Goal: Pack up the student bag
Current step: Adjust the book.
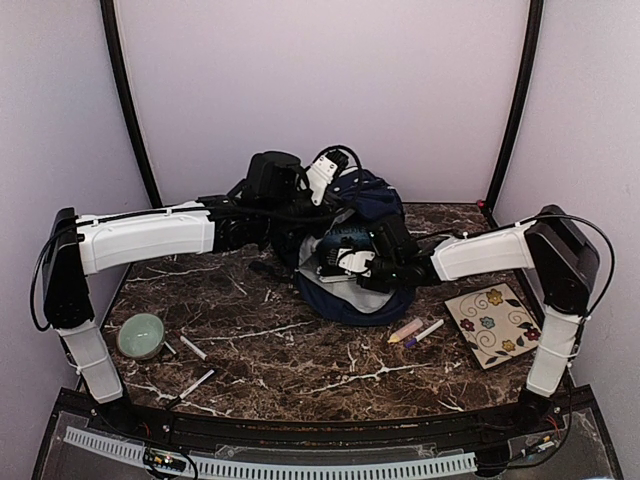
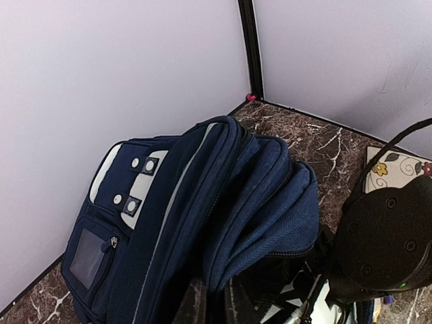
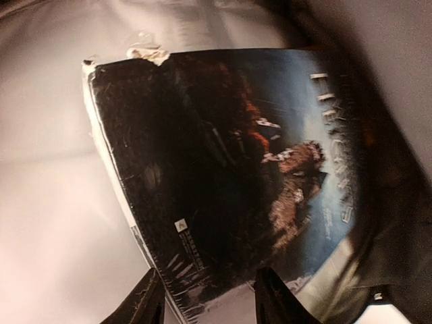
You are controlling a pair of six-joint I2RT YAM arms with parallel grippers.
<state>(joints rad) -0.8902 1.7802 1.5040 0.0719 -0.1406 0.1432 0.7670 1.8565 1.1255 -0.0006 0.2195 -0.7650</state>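
Observation:
The book is inside the bag, so the left gripper needs to move down and back to fold the bag's upper flap over the bag's opening (image 1: 352, 290), then let go of the flap.
The student bag (image 1: 350, 295), a navy-blue backpack, lies at the back middle of the table with its mouth facing the front. In the left wrist view a fold of the bag's upper flap (image 2: 270, 223) sits pinched in my left gripper (image 2: 217, 300), which holds it up. A dark-covered book (image 1: 345, 240) lies inside the bag's mouth against the pale lining. My right gripper (image 1: 352, 264) is at that mouth. Its fingers (image 3: 145, 300) stand apart over the book's (image 3: 229, 169) near edge, not clamped on it.
A green bowl (image 1: 140, 335) sits front left, with two white sticks (image 1: 193, 347) beside it. A pink marker (image 1: 405, 331), a white one (image 1: 429, 330) and a floral-patterned pad (image 1: 493, 323) lie right of the bag. Walls close the back and sides.

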